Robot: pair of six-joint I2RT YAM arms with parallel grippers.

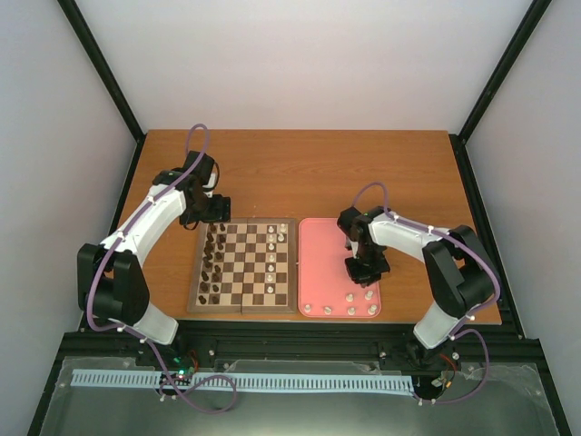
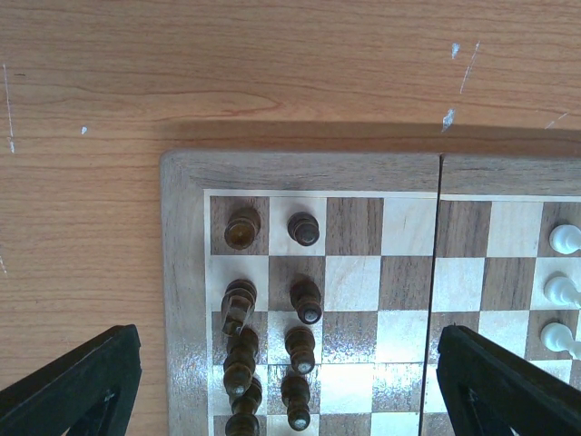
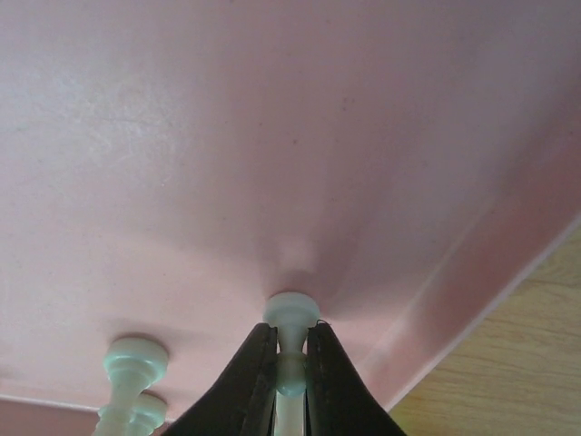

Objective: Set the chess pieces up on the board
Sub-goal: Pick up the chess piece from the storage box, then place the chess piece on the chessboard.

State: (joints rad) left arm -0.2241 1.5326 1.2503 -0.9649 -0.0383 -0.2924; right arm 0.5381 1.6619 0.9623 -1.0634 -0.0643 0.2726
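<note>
I should next lift my right gripper, carry the piece to the left in the top view to the board's empty near square that ends the line of white pieces, then lower and release.
My right gripper [image 3: 290, 352] is shut on the stem of a cream-white chess piece [image 3: 290, 313] whose base rests on the pink tray [image 3: 272, 136]; two more white pieces [image 3: 134, 365] stand to its left. From above, the right gripper [image 1: 363, 270] is over the tray's near half, beside several loose white pieces [image 1: 349, 298]. The board [image 1: 243, 305] lies left of the tray, with a few white pieces [image 1: 273, 243] along its right side. My left gripper [image 2: 286, 343] hangs open above the board's far-left corner [image 2: 182, 272], holding nothing.
Dark brown pieces [image 2: 304, 300] fill the board's left columns, each standing upright on its own square. The pink tray [image 1: 322, 263] touches the board's right edge. Bare wooden table [image 1: 300, 173] stretches behind both. The tray's rim meets the table [image 3: 526, 363] at the right.
</note>
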